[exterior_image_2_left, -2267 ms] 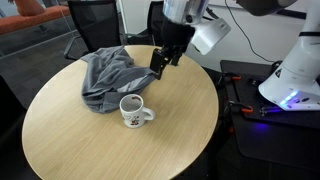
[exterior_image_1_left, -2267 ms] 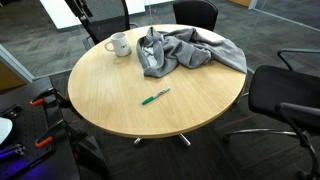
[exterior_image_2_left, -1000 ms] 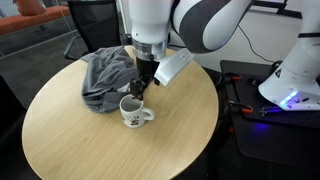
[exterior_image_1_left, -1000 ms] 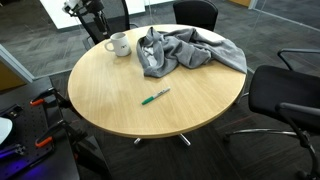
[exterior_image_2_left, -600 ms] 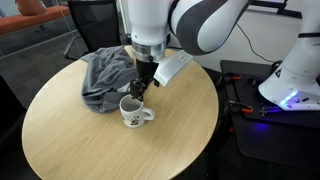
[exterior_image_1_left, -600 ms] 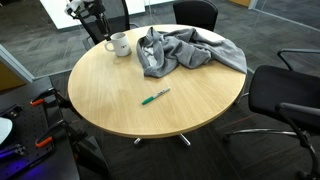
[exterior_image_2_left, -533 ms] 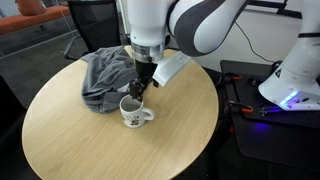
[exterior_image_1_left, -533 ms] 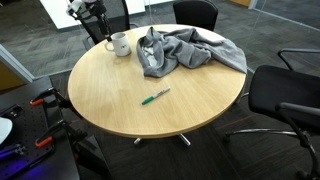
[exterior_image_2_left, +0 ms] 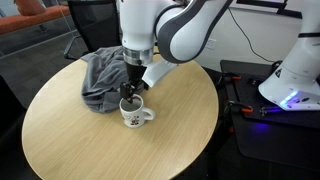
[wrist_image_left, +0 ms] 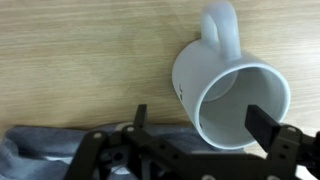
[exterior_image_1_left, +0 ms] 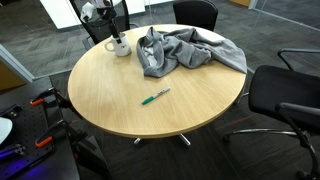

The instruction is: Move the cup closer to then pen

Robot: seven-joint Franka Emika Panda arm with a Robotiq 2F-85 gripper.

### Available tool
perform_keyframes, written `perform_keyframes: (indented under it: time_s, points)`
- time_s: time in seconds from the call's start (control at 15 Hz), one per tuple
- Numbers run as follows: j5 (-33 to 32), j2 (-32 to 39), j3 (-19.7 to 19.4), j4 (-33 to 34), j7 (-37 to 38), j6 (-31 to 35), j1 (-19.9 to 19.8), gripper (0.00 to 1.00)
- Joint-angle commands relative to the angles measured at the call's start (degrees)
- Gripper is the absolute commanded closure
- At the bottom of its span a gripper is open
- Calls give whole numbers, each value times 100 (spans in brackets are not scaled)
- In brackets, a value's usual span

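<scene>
The side of the mug's rim (exterior_image_2_left: 131,102) (wrist_image_left: 197,106) is between my gripper's open fingers. My gripper should next go down onto the mug's rim, with one finger inside and one outside, and close on that side.
The white mug (exterior_image_1_left: 120,47) stands upright near the far edge of the round table, its handle pointing away from the grey cloth; it also shows in the other exterior view (exterior_image_2_left: 134,114) and the wrist view (wrist_image_left: 215,62). My gripper (exterior_image_2_left: 130,94) hangs open just above the mug's rim, also seen in an exterior view (exterior_image_1_left: 115,37). In the wrist view its fingers (wrist_image_left: 200,122) are spread wide on either side of the mug's wall, one over the opening and one outside, and hold nothing. The green pen (exterior_image_1_left: 155,97) lies on the table well apart from the mug, towards the near edge.
A crumpled grey cloth (exterior_image_1_left: 185,50) lies right beside the mug (exterior_image_2_left: 105,75) (wrist_image_left: 40,155). The round wooden table (exterior_image_1_left: 110,100) is ringed by black office chairs (exterior_image_1_left: 285,95). My own base (exterior_image_2_left: 295,70) stands beside the table.
My gripper has moved across above the table to directly over the mug and come down close to its rim. Mug, pen and cloth have not moved.
</scene>
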Motion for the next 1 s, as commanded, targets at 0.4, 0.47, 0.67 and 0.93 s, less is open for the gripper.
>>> perform_keyframes:
  time_s: [0.4, 0.47, 0.67, 0.93]
  points:
    - [260, 363, -239, 413, -338, -316, 173, 0]
    - [247, 369, -259, 411, -324, -330, 187, 6]
    - [238, 384, -296, 416, -328, -364, 214, 42]
    - [251, 416, -276, 468, -367, -477, 202, 73]
